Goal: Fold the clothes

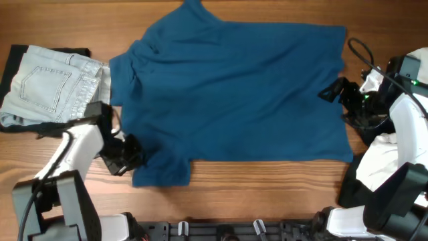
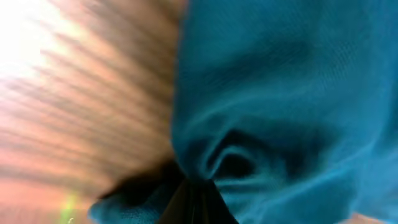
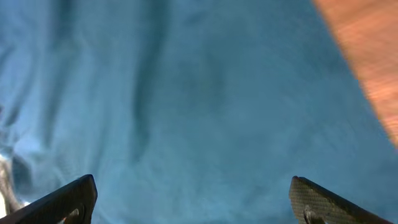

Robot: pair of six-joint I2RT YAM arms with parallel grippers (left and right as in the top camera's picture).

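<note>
My left gripper lifts the pinched fabric next, carries it outward over the shirt's far half and releases it, as that half lies flat and uncovered.
A large deep-blue short-sleeved shirt lies spread flat across the wooden table, collar toward the left. My left gripper is at the shirt's front-left sleeve and is shut on a pinch of its fabric; the closed fingertips show in the left wrist view with cloth bunched around them. My right gripper is over the shirt's right hem, open, its two fingers wide apart above the flat blue fabric with nothing between them.
A folded pair of light-blue jeans lies on a dark garment at the far left. Bare wood runs along the front edge. The arm bases stand at the front corners.
</note>
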